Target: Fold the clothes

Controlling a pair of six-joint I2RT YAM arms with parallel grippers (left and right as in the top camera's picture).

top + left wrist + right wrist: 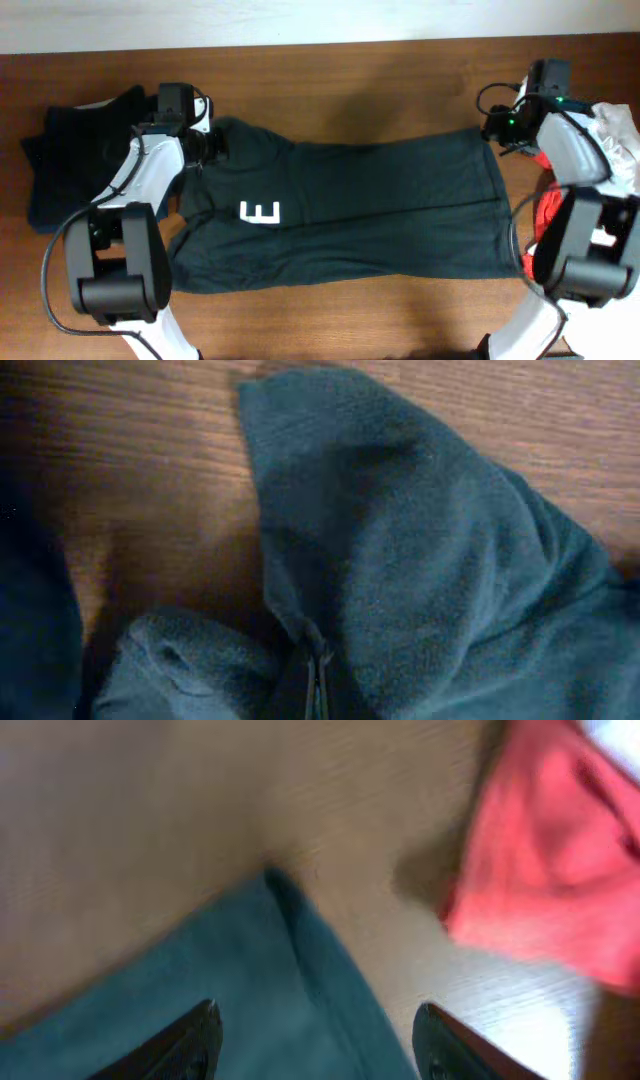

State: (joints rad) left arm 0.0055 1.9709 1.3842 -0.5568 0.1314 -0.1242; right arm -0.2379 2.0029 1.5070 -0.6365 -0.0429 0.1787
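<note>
Next, my right gripper lowers its open fingers astride the green shirt's edge and closes on the fabric. The green shirt's far corner [482, 140] [305, 970] near the red garment lies below.
A dark green T-shirt [380, 210] with a white "E" print lies spread flat across the wooden table. My left gripper [207, 146] is at the shirt's upper left corner. In the left wrist view its jaws [318, 688] are pressed together on bunched green fabric [420, 560]. My right gripper [498, 132] is at the shirt's upper right corner. In the right wrist view its fingers [320, 1040] are partly open, straddling the shirt's corner edge [300, 970] just above it, holding nothing.
A pile of dark navy clothes [70, 160] lies at the left edge. A red garment [548, 212] and a white one [618, 140] lie at the right edge; the red one also shows in the right wrist view [560, 870]. Bare wood [350, 75] runs along the back.
</note>
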